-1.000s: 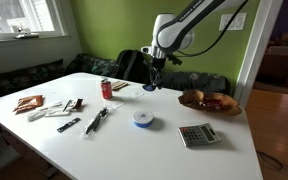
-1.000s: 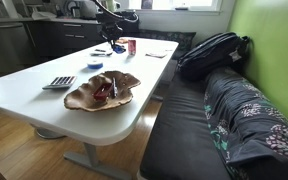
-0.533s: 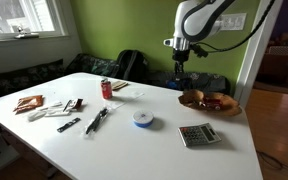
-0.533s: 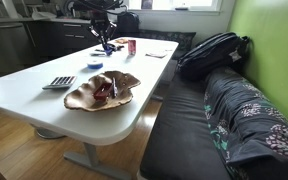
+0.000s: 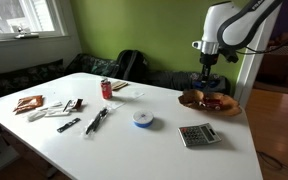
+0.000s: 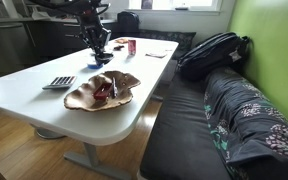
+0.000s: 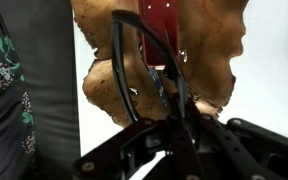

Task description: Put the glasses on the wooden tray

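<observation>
The wooden tray is below my gripper, so my gripper will next move over the tray's reddish pieces and go down to let go of the glasses.
The glasses (image 7: pixel 134 62) are thin, dark and folded, and they stick out from my gripper (image 7: pixel 160 128), which is shut on them. The wooden tray (image 7: pixel 216 52) is a brown oval dish with reddish pieces and lies directly under the glasses in the wrist view. In both exterior views my gripper (image 5: pixel 206 82) (image 6: pixel 96 52) hangs just above the tray (image 5: pixel 210 103) (image 6: pixel 102 93), near the table's end. The glasses are too small to make out in the exterior views.
A grey calculator (image 5: pixel 197 135) (image 6: pixel 59 82) lies beside the tray. A round white-and-blue disc (image 5: pixel 144 118), black pens (image 5: pixel 96 120), a red can (image 5: pixel 107 89) and packets (image 5: pixel 29 103) lie further along the white table. A black backpack (image 6: pixel 212 52) sits on the bench.
My arm has swung across the table to above the wooden tray, with the glasses held in the gripper.
</observation>
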Tool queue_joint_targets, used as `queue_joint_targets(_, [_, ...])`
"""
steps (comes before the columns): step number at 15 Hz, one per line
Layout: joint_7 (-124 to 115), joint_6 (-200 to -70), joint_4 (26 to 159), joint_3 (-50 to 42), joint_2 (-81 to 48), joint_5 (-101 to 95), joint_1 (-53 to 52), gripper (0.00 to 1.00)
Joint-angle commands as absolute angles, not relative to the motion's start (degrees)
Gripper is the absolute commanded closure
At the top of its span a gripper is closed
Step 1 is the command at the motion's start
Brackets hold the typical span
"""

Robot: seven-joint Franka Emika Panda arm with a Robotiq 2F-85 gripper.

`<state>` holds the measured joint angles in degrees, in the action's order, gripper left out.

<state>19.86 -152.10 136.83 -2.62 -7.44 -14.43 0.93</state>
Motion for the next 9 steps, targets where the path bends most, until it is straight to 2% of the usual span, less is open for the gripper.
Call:
queue_joint_targets(1, [19.4,-152.4,137.6,-2.2,-6.7,-14.5,1.6,0.90])
queue_joint_targets(2, [19.1,-152.6,138.1,-2.2,-6.2,-14.4,1.6,0.90])
queue_joint_targets(3, [16.3,-152.9,137.8,-2.8,-6.7,-15.9,1.4,0.97])
queue_joint_targets(9, [15.4,-148.4,138.9,-4.0,-7.2,-10.8,4.3,0.97])
